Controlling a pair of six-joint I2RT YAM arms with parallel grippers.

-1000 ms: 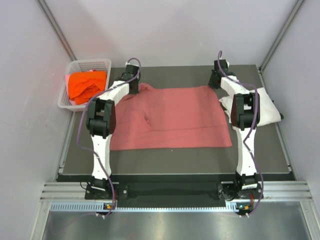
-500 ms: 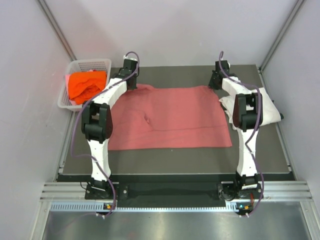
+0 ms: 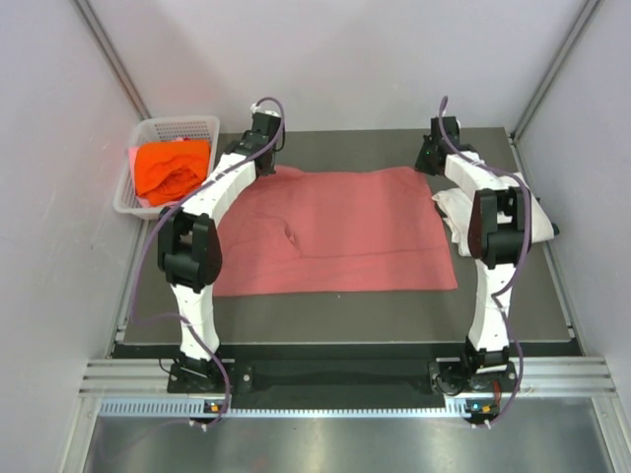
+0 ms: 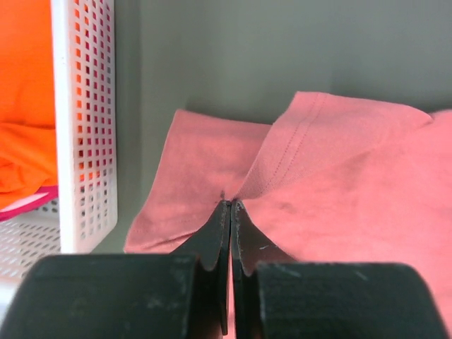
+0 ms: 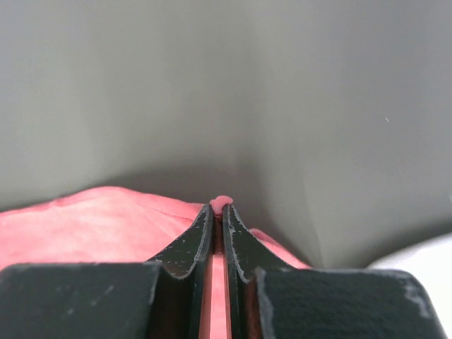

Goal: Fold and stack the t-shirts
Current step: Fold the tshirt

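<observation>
The pink-red t-shirt lies spread, so my right gripper next needs to bring its far corner back toward my base and then down to the crosswise line near the white t-shirt.
The pink-red t-shirt (image 3: 335,232) lies spread across the dark mat. My left gripper (image 3: 264,163) is shut on its far left corner; the left wrist view shows the cloth (image 4: 318,183) pinched at my fingertips (image 4: 232,206). My right gripper (image 3: 426,163) is shut on the far right corner, with a fold of pink cloth (image 5: 99,219) between its tips (image 5: 219,206). The white t-shirt (image 3: 532,219) lies folded at the right edge under my right arm. The orange t-shirt (image 3: 170,168) sits bunched in the basket, also in the left wrist view (image 4: 25,106).
A white plastic mesh basket (image 3: 187,126) stands at the far left beside the mat; its wall (image 4: 85,127) is close to my left gripper. The dark mat (image 3: 345,315) shows bare in front of the shirt. Grey walls close in at back and sides.
Both grippers have moved higher above the table. The shirt's far edge now lies straighter.
</observation>
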